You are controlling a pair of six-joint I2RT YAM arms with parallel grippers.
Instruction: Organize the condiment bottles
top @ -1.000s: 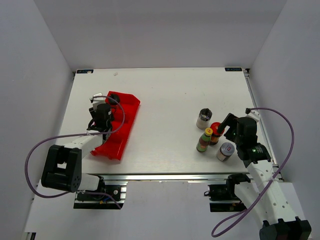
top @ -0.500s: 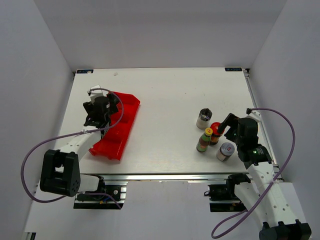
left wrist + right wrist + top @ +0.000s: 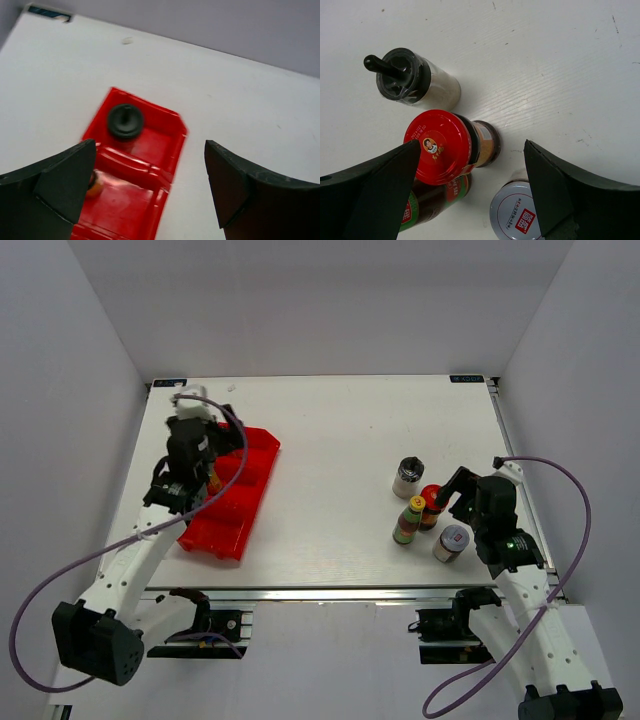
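The green-labelled bottle is at the tray-side edge of the bottle group, so my left gripper will swing to the right in the top view and go down around its yellow cap.
My left gripper hangs open and empty above the red tray. In the left wrist view the tray holds a black-capped bottle in its far compartment. A brownish-capped one peeks out by my left finger in the compartment nearer to me. My right gripper is open over the group at the right. There stand a black-capped white jar, a red-capped jar, a green-labelled bottle and a white-capped jar. Nothing is gripped between its fingers.
The four right-hand bottles stand close together near the table's front right. The table's right edge runs just beyond them. Both arms' cables loop off the near corners.
My left gripper went from half open to fully open and rose away from the tray, leaving a bottle inside. The right arm and its bottles have not moved.
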